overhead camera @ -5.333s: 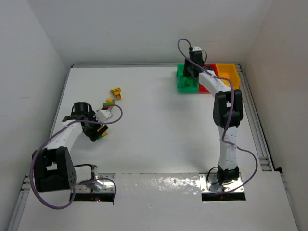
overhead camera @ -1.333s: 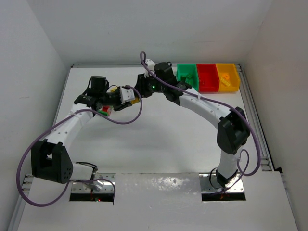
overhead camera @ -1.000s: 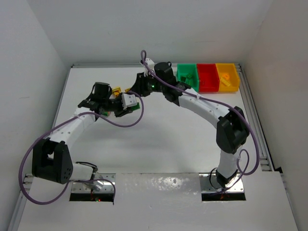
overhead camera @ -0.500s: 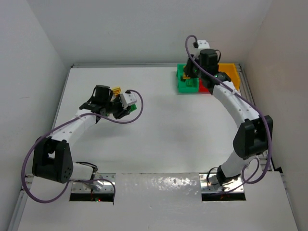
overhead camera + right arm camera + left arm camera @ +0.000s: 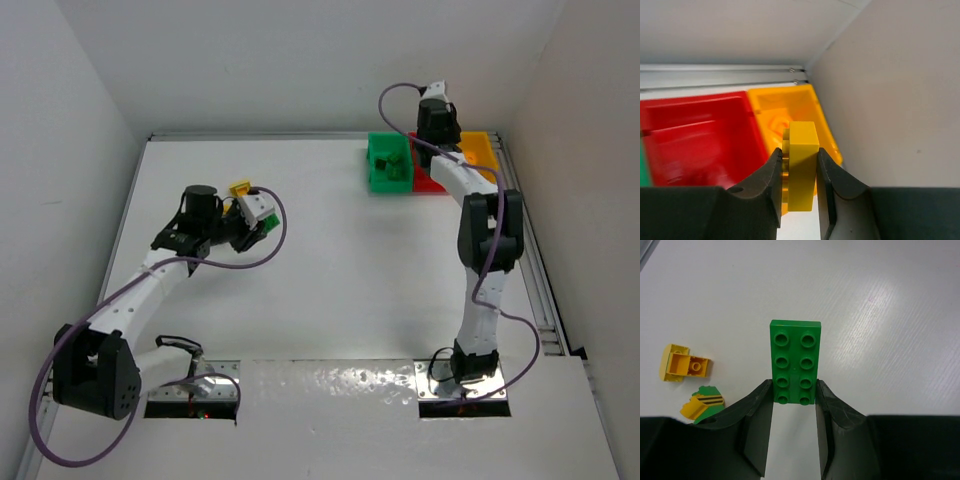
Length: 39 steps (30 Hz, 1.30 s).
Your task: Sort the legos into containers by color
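Note:
My right gripper moves down and toward the container's side next, over the yellow-orange container [image 5: 791,118].
My left gripper [image 5: 794,391] is shut on a green lego [image 5: 794,361] with eight studs, held well above the white table; in the top view that gripper [image 5: 258,222] is at the left of the table. Below it lie a yellow lego [image 5: 685,368] and a yellow-and-green piece [image 5: 702,404]. My right gripper [image 5: 799,161] is shut on a yellow lego [image 5: 801,165], hanging over the yellow-orange container [image 5: 785,112] next to the red container [image 5: 695,135]. The green container [image 5: 390,165] stands at the left of the row, with a green lego inside.
The containers [image 5: 480,150] stand in the back right corner against the side wall [image 5: 900,100]. A metal rail [image 5: 720,77] runs along the table's far edge. A yellow lego [image 5: 240,188] lies just behind the left gripper.
The right gripper has swung right from above the green container to above the yellow-orange one, still holding the yellow lego. The left arm has shifted only slightly with its green lego.

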### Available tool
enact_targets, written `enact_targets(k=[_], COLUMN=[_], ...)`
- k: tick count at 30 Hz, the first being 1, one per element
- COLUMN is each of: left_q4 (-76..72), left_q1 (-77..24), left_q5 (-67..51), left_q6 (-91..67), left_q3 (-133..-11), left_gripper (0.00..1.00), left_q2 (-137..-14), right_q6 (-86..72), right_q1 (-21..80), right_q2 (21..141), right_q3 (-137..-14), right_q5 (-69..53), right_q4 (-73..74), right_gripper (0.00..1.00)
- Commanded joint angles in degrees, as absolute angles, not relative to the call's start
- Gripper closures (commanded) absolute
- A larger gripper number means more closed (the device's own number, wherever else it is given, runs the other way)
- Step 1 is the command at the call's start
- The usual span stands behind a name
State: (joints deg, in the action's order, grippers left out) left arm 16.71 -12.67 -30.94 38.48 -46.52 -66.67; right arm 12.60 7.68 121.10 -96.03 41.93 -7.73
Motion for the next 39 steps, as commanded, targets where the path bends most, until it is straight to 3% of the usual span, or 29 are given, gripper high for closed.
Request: enact_targets(k=[1,7,13,19,20,21,26,32,39], left_q4=[14.41,12.14,9.58,9.49,9.49,9.49,9.67,9.85,7.56], left_q1=[-12.74,-12.74,-12.66,-12.74,-12.74,-12.66,-12.74,-12.74,-12.74], left_q5=[-30.68,-31.29,-30.85,-30.41,-30.24,-29.80,-29.18,-29.44,-31.20], left_q6=[35.69,34.80,33.40,33.92,34.01,34.10,33.84,33.75,34.01], left_q3=[-44.91,-43.86,-44.38,-45.53,-45.61,-45.79,-45.79,-45.44,-45.09], left_gripper=[1.00,1.00,1.00,1.00,1.00,1.00,1.00,1.00,1.00], left_q2=[-63.99,-64.07,-66.00,-67.94,-68.03,-68.20,-68.20,-67.68,-66.97], right_q6=[24.42,29.89,19.96,18.20,17.85,17.23,16.26,14.69,7.21], right_q1=[6.86,3.61,0.18,0.26,0.26,0.26,0.26,0.18,4.83], right_q2=[125.31,133.15,135.18,136.84,136.93,136.76,135.35,132.98,120.35], right_q3=[-99.92,-106.43,-107.58,-107.23,-107.40,-107.14,-106.26,-106.61,-98.37], right_q5=[48.59,50.45,41.15,38.32,38.58,38.93,38.49,38.32,34.62], right_q4=[-21.08,-26.54,-16.89,-15.82,-15.82,-16.08,-16.61,-14.42,-8.62], right_gripper=[1.00,1.00,0.99,0.84,0.80,0.64,0.47,0.38,0.31])
